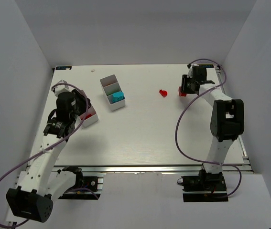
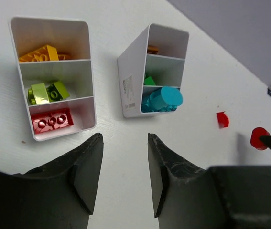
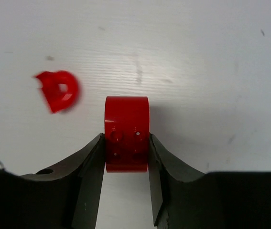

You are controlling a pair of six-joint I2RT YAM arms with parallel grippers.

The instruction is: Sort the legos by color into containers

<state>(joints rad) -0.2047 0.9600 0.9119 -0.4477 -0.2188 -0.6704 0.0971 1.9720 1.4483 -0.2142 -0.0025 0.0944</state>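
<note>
Next, my right gripper swings over the section of the bin already holding red (image 1: 88, 116), far to its left in the top view, and releases the matching brick.
My right gripper (image 3: 125, 139) is shut on a red brick (image 3: 126, 131) at the far right of the table, also seen from above (image 1: 182, 92). A small red piece (image 3: 59, 90) lies just left of it (image 1: 163, 93). My left gripper (image 2: 124, 138) is open and empty, above bare table in front of two white bins. The left bin (image 2: 85, 71) holds yellow (image 2: 39, 53), lime (image 2: 47, 91) and red (image 2: 51, 120) bricks in separate compartments. The tilted right bin (image 2: 130, 81) holds a brown, a green and a teal brick (image 2: 161, 99).
The enclosure's grey walls stand on the left, back and right. In the top view the left bin (image 1: 91, 118) is partly hidden under my left arm; the other bin (image 1: 107, 82) stands mid-left. A purple cable hangs from each arm.
</note>
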